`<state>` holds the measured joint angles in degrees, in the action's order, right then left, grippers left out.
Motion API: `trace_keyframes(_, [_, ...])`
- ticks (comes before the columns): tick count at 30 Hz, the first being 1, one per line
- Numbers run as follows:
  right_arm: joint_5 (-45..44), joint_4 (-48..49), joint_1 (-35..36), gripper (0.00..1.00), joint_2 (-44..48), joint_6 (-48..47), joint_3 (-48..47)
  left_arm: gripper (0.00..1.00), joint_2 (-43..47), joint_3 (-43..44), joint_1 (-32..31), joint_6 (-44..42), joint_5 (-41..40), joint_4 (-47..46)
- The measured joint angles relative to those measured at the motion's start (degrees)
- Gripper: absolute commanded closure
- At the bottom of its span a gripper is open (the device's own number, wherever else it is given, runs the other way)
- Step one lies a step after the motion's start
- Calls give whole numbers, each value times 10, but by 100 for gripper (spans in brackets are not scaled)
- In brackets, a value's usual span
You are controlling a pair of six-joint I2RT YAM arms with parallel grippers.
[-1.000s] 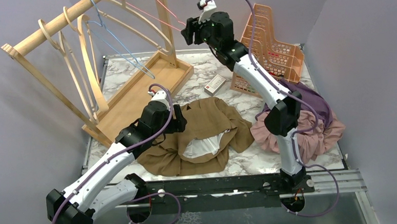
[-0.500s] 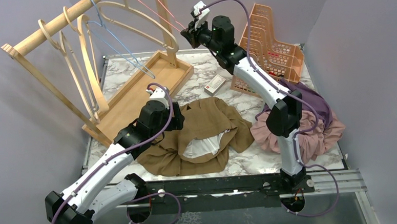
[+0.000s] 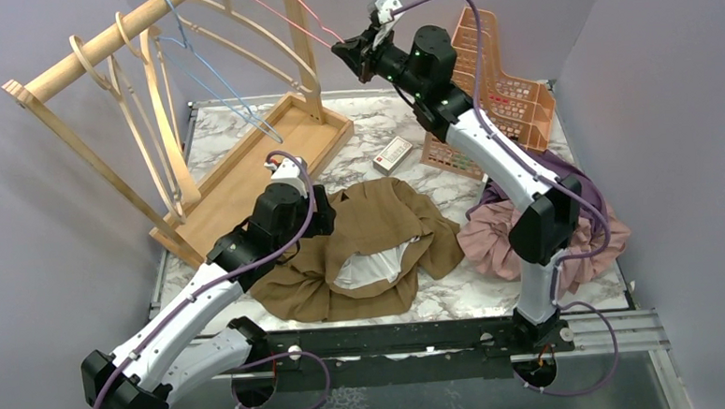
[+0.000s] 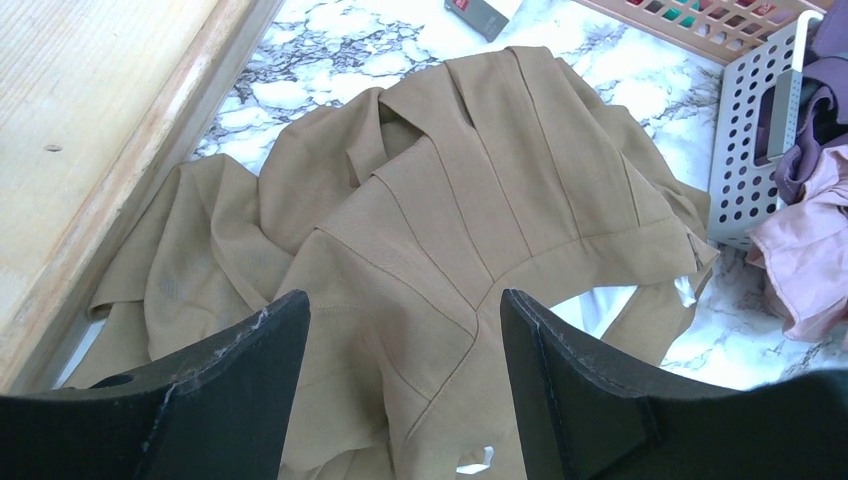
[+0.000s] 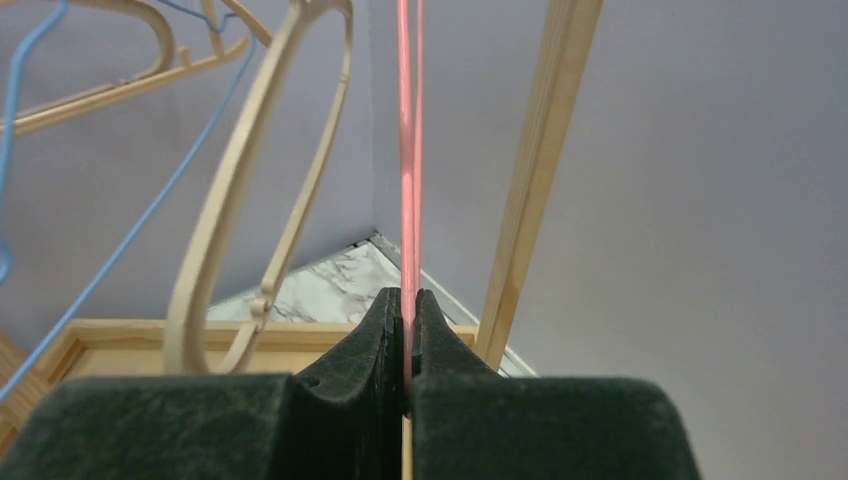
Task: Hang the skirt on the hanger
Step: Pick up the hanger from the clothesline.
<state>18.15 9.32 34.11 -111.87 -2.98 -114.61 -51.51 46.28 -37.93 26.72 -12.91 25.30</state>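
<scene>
My right gripper should next move the hanger it holds back over the pink clothes pile and let go of it. The skirt (image 3: 370, 232) is lying on the tabletop, away from the rack.
A brown skirt (image 3: 370, 232) lies crumpled on the marble table, its white lining showing; the left wrist view looks down on the skirt (image 4: 450, 200). My left gripper (image 3: 327, 220) hovers just over the skirt's left part, open, with only cloth showing between its fingers (image 4: 403, 300). High at the back, my right gripper (image 3: 343, 48) is shut on the thin pink hanger (image 3: 297, 11), which hangs from the wooden rack. In the right wrist view the pink hanger (image 5: 405, 150) runs up out of the pinched fingertips of the right gripper (image 5: 405, 298).
The wooden rack (image 3: 98, 50) with its tray base (image 3: 245, 173) stands at the back left, carrying wooden hangers (image 3: 157, 112) and a blue wire hanger (image 3: 212, 81). An orange basket (image 3: 502, 75), a small box (image 3: 393, 152) and a pink and purple clothes pile (image 3: 576, 231) lie to the right.
My right gripper has shut on the pink hanger and its arm has swung a little to the right. The left arm has hardly moved.
</scene>
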Motion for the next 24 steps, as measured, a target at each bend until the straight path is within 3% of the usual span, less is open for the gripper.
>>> trace_keyframes(9, [3,22,0,99,95,8,109,27,29,0,0,8,0,-9])
trace_keyframes(14, [-20,19,0,99,185,6,236,23,32,10,0,8,11,-11])
trace_keyframes(18, [-46,-11,0,99,276,7,339,9,32,42,1,-7,52,-26])
trace_keyframes(24, [-78,-116,0,99,470,44,486,1,32,103,1,-35,103,-55])
